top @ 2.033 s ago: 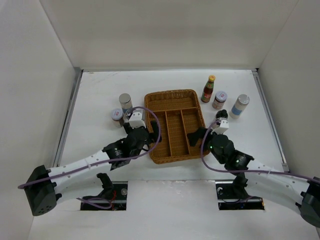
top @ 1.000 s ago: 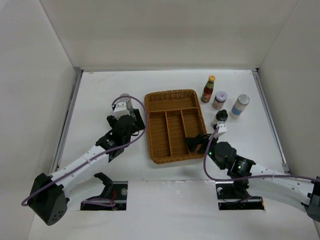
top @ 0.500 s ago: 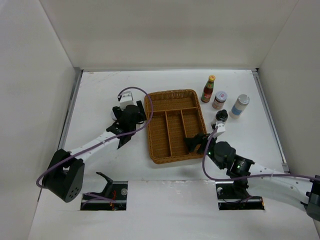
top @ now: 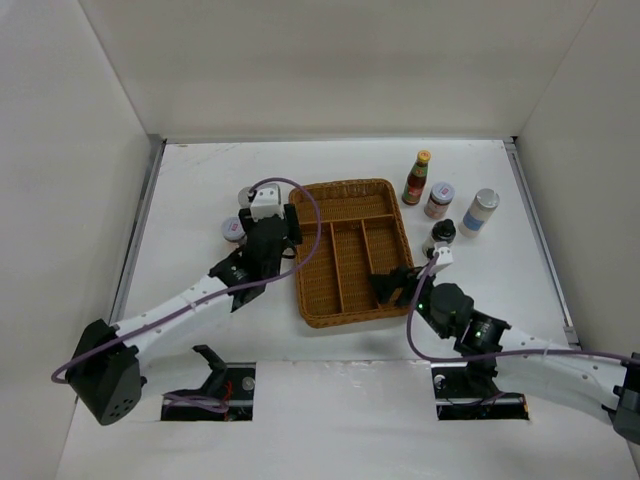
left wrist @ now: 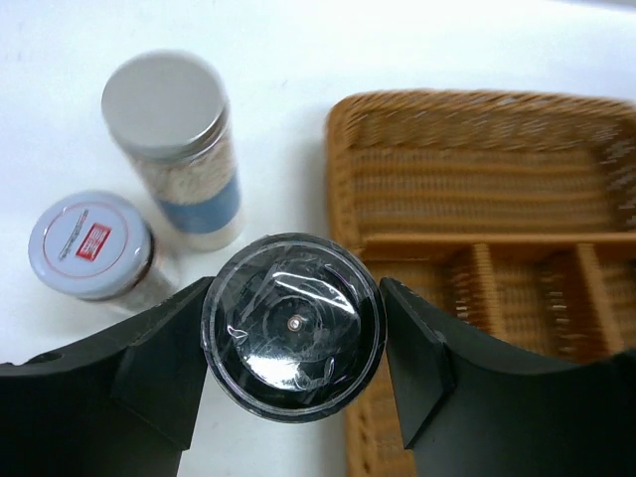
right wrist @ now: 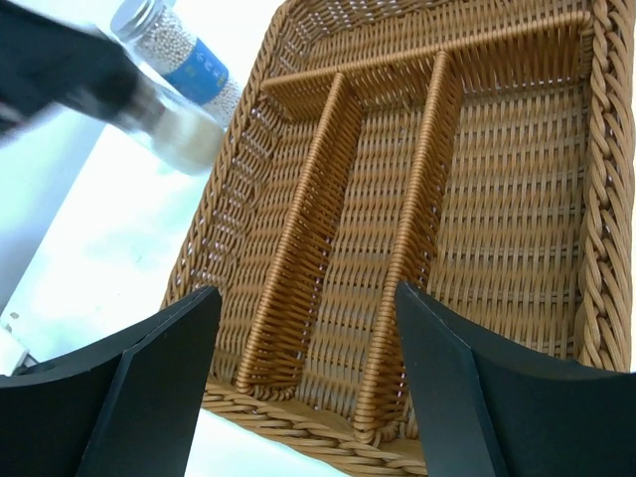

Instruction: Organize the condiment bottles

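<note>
I will next move my left gripper outward, to the right in the top view, and down to release the jar in the tray's cross compartment's closest end (top: 316, 200) (left wrist: 397, 184), because that end is empty.
My left gripper (top: 287, 228) is shut on a black-lidded jar (left wrist: 293, 323), held at the left rim of the wicker tray (top: 345, 186). In the right wrist view this jar (right wrist: 179, 134) is blurred. Just left of it stand a grey-lidded jar with a blue label (left wrist: 174, 139) and a short jar with a red-marked lid (left wrist: 87, 238). Right of the tray stand a yellow-capped red sauce bottle (top: 417, 178), a grey-lidded jar (top: 439, 199), a blue-labelled jar (top: 481, 211) and a small black-capped bottle (top: 443, 235). My right gripper (top: 392, 287) is open and holds nothing, above the tray's near right corner.
The tray (right wrist: 596, 199) has three long lengthwise compartments and one cross compartment at its far end, none holding anything. White walls close the table on three sides. Both arm bases and two dark cut-outs sit at the near edge.
My left gripper has closed on the black-lidded jar and carried it right, up to the tray's left rim. The right arm has risen and shifted slightly.
</note>
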You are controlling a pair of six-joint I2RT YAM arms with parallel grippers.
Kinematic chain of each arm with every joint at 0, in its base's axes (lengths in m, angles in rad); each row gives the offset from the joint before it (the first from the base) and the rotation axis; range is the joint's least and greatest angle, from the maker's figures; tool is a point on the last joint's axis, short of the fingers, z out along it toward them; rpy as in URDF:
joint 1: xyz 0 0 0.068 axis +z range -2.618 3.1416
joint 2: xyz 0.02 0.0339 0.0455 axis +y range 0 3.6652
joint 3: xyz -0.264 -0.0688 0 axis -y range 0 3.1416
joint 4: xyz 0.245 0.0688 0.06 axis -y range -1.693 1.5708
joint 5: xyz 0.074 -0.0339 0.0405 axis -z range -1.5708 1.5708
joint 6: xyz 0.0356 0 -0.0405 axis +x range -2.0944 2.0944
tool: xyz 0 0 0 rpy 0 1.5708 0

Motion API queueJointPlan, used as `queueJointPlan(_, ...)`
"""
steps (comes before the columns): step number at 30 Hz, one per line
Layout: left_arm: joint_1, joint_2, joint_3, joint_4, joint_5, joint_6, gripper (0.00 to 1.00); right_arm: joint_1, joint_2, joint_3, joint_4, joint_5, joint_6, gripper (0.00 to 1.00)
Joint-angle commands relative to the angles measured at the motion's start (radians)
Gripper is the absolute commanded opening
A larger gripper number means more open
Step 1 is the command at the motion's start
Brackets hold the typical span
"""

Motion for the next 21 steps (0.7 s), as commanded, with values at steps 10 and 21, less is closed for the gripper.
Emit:
queueJointPlan(10,-0.030,0.229,0.345,0.321,0.003,0.128,0.32,-0.016,-0.010,0.000,0.045,0.001,-0.012,0.25)
queueJointPlan(21,0.043,0.534,0.513,0.323,0.106,0.094,0.32,-0.033,0.039,0.009,0.028,0.022,-0.002,0.45)
